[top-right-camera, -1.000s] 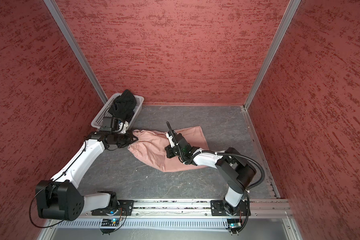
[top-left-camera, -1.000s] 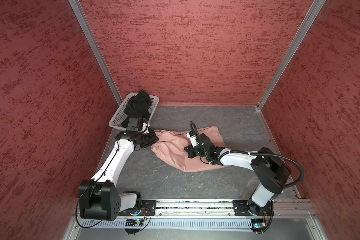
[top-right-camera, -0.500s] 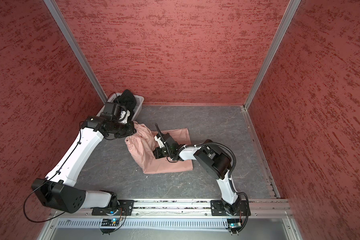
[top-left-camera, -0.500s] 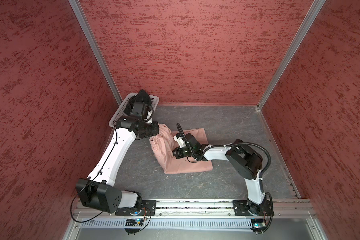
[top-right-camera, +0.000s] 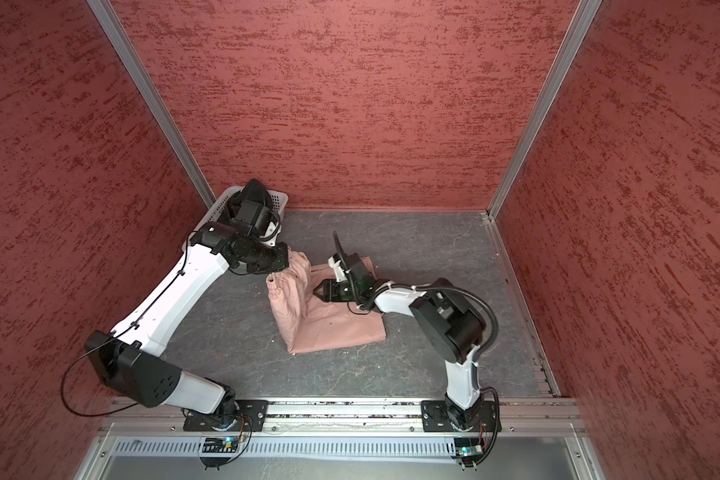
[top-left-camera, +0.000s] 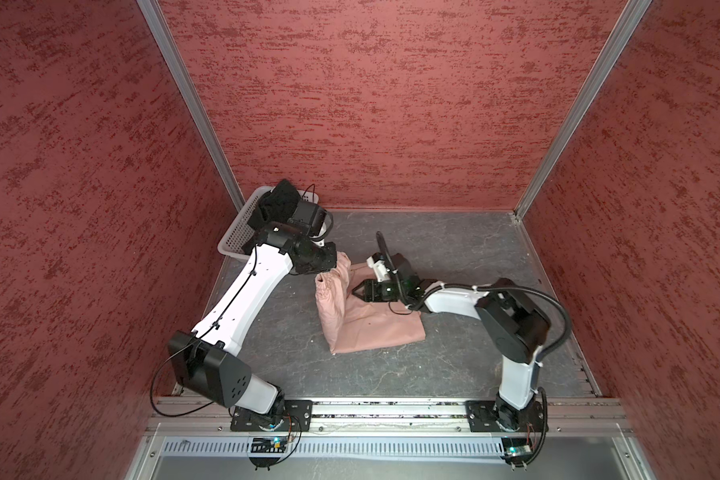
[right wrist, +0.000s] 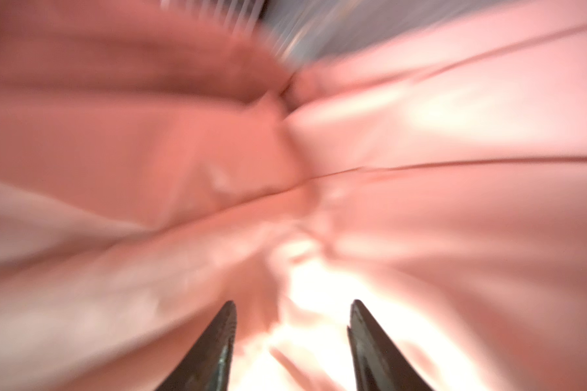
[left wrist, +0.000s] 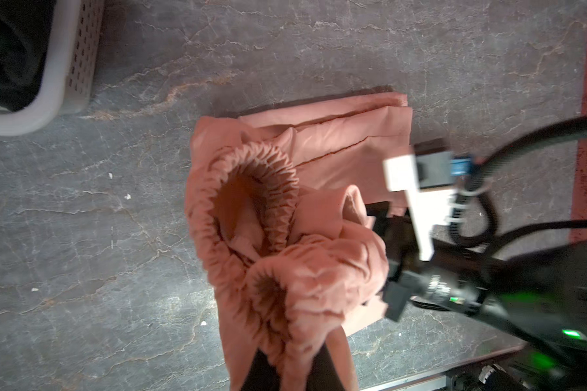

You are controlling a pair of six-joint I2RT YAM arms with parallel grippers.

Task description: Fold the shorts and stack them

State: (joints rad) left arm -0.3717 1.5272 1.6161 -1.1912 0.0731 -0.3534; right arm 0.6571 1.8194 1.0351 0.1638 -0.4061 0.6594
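Note:
The waistband end is still unfolded, so I will next move my left gripper across the pink shorts [top-left-camera: 371,332] and lower it over the flat cloth near the leg hems to release.
The dusty pink shorts [top-left-camera: 371,332] [top-right-camera: 333,328] lie half folded on the grey table in both top views. Their gathered waistband [left wrist: 251,189] is raised at the left end. My left gripper [top-left-camera: 323,272] [top-right-camera: 273,272] [left wrist: 295,359] is shut on that waistband and holds it up off the table. My right gripper [top-left-camera: 356,291] [top-right-camera: 317,289] [right wrist: 292,302] is open, low over the middle of the pink cloth, with nothing pinched between its dark fingertips [right wrist: 229,315]. The black shorts [top-left-camera: 277,203] [top-right-camera: 252,195] [left wrist: 4,50] sit bunched in the basket.
A white perforated basket [top-left-camera: 235,239] [top-right-camera: 221,199] [left wrist: 78,57] stands in the back left corner, just behind my left wrist. Red walls close in the table on three sides. Bare grey table surface [top-left-camera: 474,249] lies to the right of and in front of the pink shorts.
My right gripper moved left along the pink cloth, then opened and let go. My left gripper lifted the waistband and carried it a little to the right, bunching the shorts.

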